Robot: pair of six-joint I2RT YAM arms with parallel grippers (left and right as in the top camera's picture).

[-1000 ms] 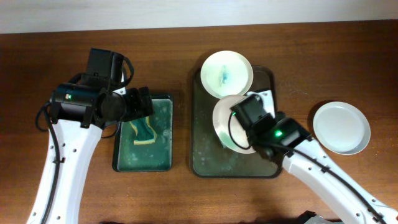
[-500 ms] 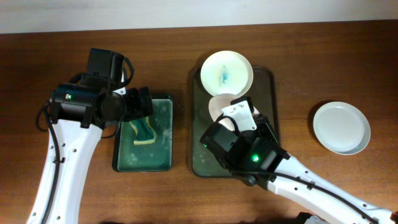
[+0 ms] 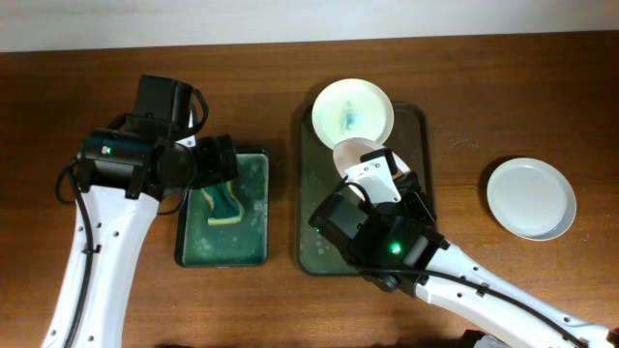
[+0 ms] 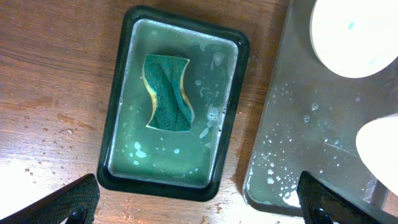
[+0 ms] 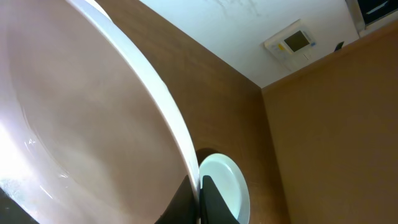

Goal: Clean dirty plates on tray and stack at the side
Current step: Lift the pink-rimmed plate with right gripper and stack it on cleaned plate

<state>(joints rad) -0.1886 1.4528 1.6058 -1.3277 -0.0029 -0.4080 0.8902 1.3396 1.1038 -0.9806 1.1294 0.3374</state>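
Observation:
My right gripper should next bring the pinkish plate (image 3: 352, 154) to the right in the overhead view, then down onto the grey-blue plate (image 3: 530, 198), because that one is outside the tray.
My right gripper (image 3: 368, 182) is shut on the rim of the pinkish plate (image 3: 352, 154) and holds it tipped up on edge over the dark tray (image 3: 314, 227). In the right wrist view the fingers (image 5: 200, 200) pinch the plate's rim (image 5: 93, 124). A white plate with a blue smear (image 3: 353, 111) lies at the tray's far end. The grey-blue plate (image 3: 530, 198) lies on the table to the right and also shows in the right wrist view (image 5: 229, 186). My left gripper (image 4: 199, 208) is open and empty above the sponge (image 4: 168, 93).
The sponge lies in a small green tray (image 3: 253, 242) holding soapy water, left of the dark tray. The dark tray's wet floor (image 4: 311, 143) shows in the left wrist view with the white plate (image 4: 354, 34). The table is brown wood.
My right arm has swung round over the dark tray and tipped the pinkish plate, already tilted, further up on edge. The left arm has not moved.

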